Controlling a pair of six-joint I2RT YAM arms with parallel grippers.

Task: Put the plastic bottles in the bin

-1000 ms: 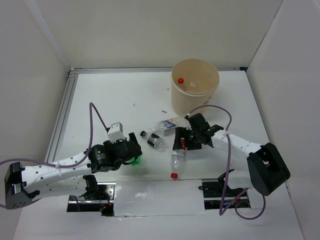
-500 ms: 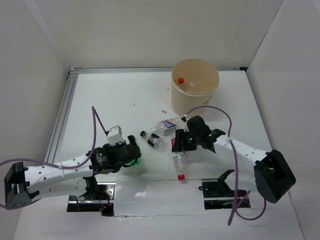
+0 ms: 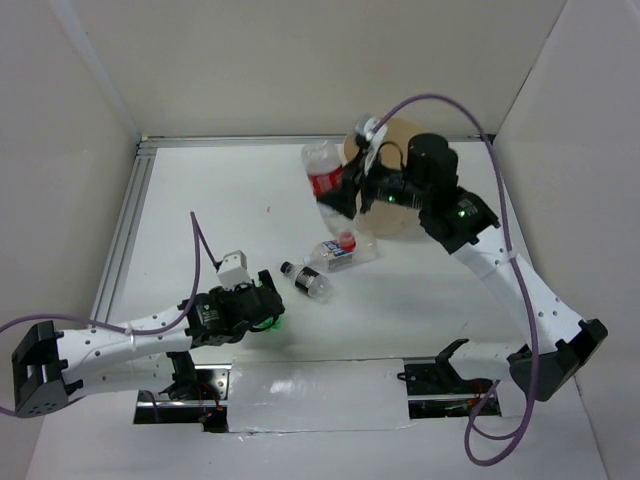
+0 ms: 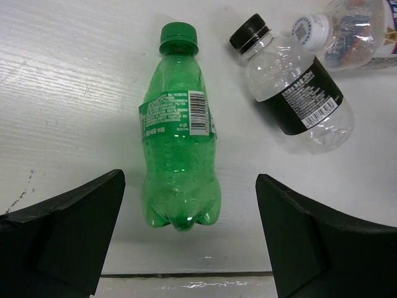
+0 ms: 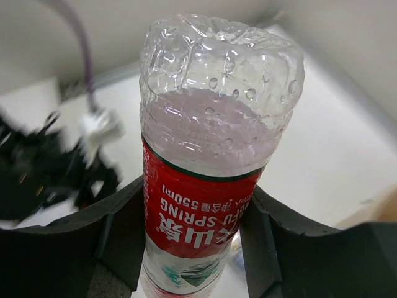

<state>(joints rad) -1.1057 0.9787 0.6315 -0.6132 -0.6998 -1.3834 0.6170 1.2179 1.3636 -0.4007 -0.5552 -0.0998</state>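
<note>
The bottle still hangs beside the bin's opening [image 3: 398,146], so the robot's right gripper needs to move outward and to the right in the top view next, over that opening.
My right gripper [image 3: 345,195] is shut on a clear plastic bottle with a red label [image 3: 325,180], held high with its base up and its red cap down, just left of the beige bin [image 3: 390,225]. In the right wrist view both fingers [image 5: 124,230] press the red label [image 5: 205,205]. A green bottle [image 4: 177,136] lies on the table, its base between the fingertips of my open left gripper [image 4: 189,192], untouched. Only a sliver of that green bottle [image 3: 272,322] shows under the left gripper [image 3: 262,308] in the top view.
A clear bottle with a dark label and black cap [image 3: 308,281] [image 4: 298,93] lies next to a blue-white labelled bottle [image 3: 340,255] [image 4: 347,31] in mid-table. The right arm hides most of the bin. White walls enclose the table on three sides.
The right gripper closed on the red-labelled bottle and lifted it from mid-table up and back, beside the bin. The left gripper edged slightly towards the green bottle.
</note>
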